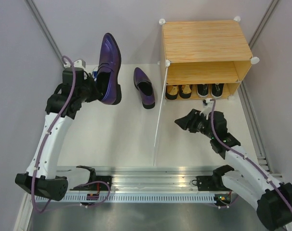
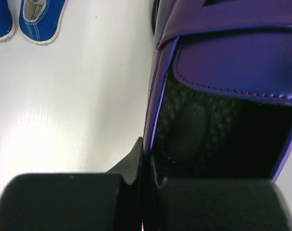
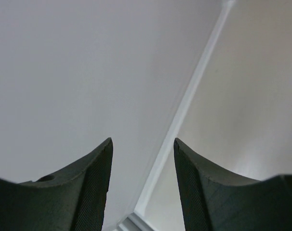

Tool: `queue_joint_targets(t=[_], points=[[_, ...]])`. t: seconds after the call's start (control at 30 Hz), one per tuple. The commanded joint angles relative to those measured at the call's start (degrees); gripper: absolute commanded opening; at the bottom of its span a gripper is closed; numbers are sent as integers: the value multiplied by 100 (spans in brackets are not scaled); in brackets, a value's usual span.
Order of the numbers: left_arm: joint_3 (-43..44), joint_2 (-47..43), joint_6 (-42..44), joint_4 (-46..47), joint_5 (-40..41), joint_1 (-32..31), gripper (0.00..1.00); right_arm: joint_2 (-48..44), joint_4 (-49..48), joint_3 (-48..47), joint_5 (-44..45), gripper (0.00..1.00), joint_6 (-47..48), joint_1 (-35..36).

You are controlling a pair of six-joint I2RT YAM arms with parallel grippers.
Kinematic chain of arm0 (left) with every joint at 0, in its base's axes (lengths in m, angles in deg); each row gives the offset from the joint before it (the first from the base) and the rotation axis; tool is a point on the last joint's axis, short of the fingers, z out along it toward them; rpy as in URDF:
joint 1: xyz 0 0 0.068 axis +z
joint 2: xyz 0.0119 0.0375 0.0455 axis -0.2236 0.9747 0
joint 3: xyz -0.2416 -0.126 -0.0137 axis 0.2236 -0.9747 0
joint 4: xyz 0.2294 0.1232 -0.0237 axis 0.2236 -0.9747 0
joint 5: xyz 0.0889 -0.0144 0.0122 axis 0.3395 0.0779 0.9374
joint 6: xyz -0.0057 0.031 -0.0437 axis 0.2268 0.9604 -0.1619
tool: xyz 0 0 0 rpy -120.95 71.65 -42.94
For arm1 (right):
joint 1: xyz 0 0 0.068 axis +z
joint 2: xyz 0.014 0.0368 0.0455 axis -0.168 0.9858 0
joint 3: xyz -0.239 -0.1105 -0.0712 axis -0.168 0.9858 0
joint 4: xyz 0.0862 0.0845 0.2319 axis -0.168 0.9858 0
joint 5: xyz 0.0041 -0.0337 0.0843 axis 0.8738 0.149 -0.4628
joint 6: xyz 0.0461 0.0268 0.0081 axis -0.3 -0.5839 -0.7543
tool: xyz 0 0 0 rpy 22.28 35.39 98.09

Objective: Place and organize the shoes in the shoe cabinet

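Note:
My left gripper will next move back past the door panel, then down, and release this shoe, because the door panel is between this shoe and the bare tabletop in front of the cabinet.
My left gripper is shut on the side wall of a dark purple dress shoe and holds it off the table, toe pointing away. In the left wrist view the fingers pinch that shoe's rim beside its dark opening. The other purple shoe lies on the table left of the shoe cabinet. Gold shoes and black shoes stand on its lower shelf. Two blue sneakers show only in the left wrist view. My right gripper is open and holds nothing.
The cabinet's white door panel stands swung open toward the arms, between the two grippers; its edge runs just past the right fingertips. Grey walls close the table on the left, right and back.

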State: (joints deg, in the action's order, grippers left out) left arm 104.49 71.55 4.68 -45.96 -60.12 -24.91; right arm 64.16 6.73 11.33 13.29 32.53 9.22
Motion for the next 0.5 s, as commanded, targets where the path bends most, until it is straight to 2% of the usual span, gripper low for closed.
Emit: queue_joint_targets(t=[0.0, 0.03, 0.17, 0.3, 0.47], points=[[656, -300, 76, 63, -646, -5, 2, 630, -678, -438, 844, 58, -225, 885], [875, -388, 58, 27, -735, -5, 2, 833, -810, -648, 950, 58, -234, 1392], [1369, -573, 23, -184, -955, -5, 2, 1853, -1224, -1298, 1066, 60, -155, 2345], [1773, -670, -21, -351, -1245, -5, 2, 2399, -1531, -1529, 961, 62, -242, 2584], [1985, -775, -100, -439, -1439, -5, 2, 2330, -1339, -1520, 1091, 64, -32, 2584]])
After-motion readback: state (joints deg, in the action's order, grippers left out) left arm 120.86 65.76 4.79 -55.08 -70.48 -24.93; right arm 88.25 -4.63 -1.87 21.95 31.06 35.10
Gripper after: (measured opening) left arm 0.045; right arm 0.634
